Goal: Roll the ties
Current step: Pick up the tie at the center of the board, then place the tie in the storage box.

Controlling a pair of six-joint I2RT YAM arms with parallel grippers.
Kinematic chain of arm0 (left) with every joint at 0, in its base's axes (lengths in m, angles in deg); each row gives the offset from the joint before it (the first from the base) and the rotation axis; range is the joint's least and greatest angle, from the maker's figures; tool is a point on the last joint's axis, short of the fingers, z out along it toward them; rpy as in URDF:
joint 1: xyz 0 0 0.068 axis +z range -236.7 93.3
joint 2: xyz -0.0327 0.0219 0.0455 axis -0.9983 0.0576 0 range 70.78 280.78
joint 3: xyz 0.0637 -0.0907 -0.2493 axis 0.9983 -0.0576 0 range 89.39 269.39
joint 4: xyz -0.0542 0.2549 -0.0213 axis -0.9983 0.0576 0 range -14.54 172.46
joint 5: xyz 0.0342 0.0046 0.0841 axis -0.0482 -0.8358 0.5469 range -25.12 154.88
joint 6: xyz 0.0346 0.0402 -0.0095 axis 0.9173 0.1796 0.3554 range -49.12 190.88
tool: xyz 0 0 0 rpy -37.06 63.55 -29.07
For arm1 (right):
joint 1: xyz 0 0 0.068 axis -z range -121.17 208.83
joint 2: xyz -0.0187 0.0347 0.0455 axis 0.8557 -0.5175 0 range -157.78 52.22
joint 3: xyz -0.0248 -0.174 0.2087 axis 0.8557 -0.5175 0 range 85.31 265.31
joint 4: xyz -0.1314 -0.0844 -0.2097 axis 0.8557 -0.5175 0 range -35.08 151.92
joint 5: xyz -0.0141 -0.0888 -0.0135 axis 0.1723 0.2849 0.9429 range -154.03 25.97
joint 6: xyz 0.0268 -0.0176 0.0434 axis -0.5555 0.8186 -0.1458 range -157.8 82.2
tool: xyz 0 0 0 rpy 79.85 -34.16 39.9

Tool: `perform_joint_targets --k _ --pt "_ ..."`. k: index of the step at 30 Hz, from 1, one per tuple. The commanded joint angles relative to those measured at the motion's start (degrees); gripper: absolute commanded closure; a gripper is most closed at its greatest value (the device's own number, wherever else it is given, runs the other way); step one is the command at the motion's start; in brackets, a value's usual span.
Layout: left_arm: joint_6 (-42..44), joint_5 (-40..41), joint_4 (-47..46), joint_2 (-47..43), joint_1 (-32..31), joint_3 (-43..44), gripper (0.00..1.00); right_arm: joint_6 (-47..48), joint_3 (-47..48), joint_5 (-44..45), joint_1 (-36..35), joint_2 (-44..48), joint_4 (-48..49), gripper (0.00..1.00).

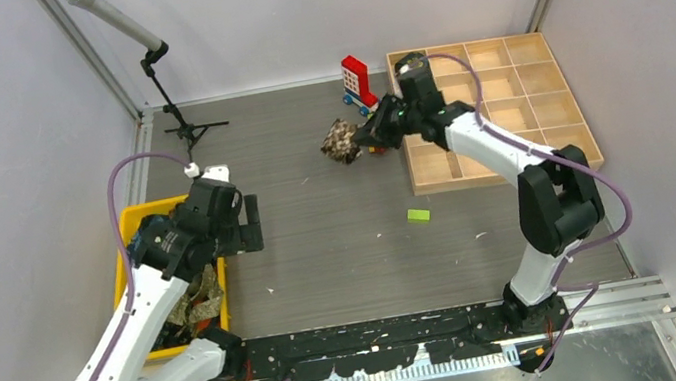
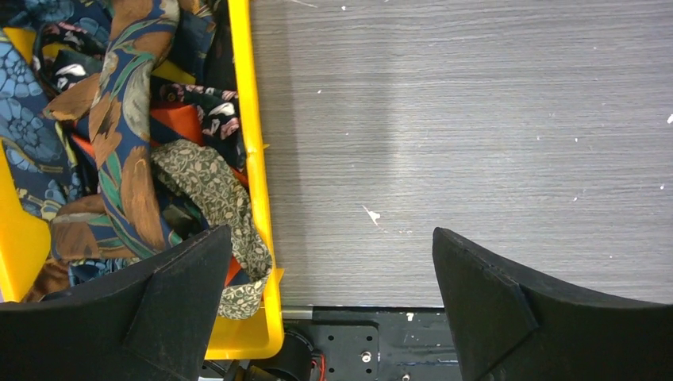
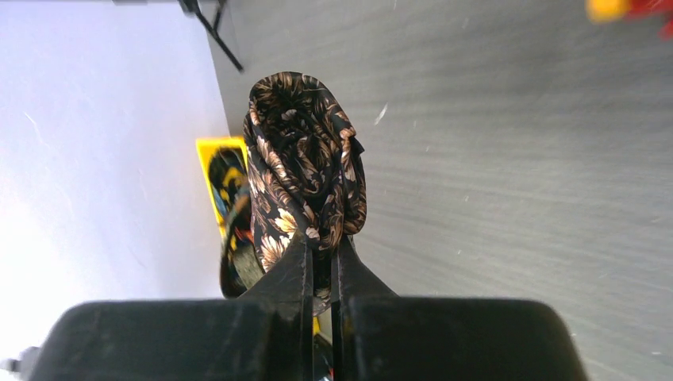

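Observation:
The right gripper moves outward over the tray and down to the tray's far-row section beside the corner one next. It releases the tie [image 1: 341, 139] there, because that section is empty.
My right gripper [image 1: 368, 135] is shut on a rolled brown-tan-black tie [image 1: 341, 139] and holds it just left of the wooden tray. In the right wrist view the bundle [image 3: 305, 163] sticks out from between my closed fingers [image 3: 321, 250]. My left gripper [image 1: 243, 227] is open and empty, hovering over the right rim of the yellow bin [image 1: 131, 219]. In the left wrist view my left gripper [image 2: 329, 262] spans the bin's rim [image 2: 252, 159]. Several loose ties [image 2: 119, 143], blue, brown and olive patterned, lie piled in the bin.
A wooden compartment tray [image 1: 503, 105] stands at the back right. A red-and-white toy brick [image 1: 357, 81] sits next to its left edge. A small green block [image 1: 419, 215] lies mid-table. A microphone stand [image 1: 182, 123] is at the back left.

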Motion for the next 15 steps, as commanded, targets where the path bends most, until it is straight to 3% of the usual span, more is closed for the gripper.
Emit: perform_joint_targets --k 1,15 --pt "-3.7 4.7 -1.6 -3.7 0.2 -2.7 0.00 3.7 5.9 -2.1 7.0 2.7 -6.1 1.00" --pt "-1.6 2.0 -10.2 -18.1 0.2 -11.6 0.00 7.9 22.2 -2.5 25.9 -9.4 -13.2 1.00"
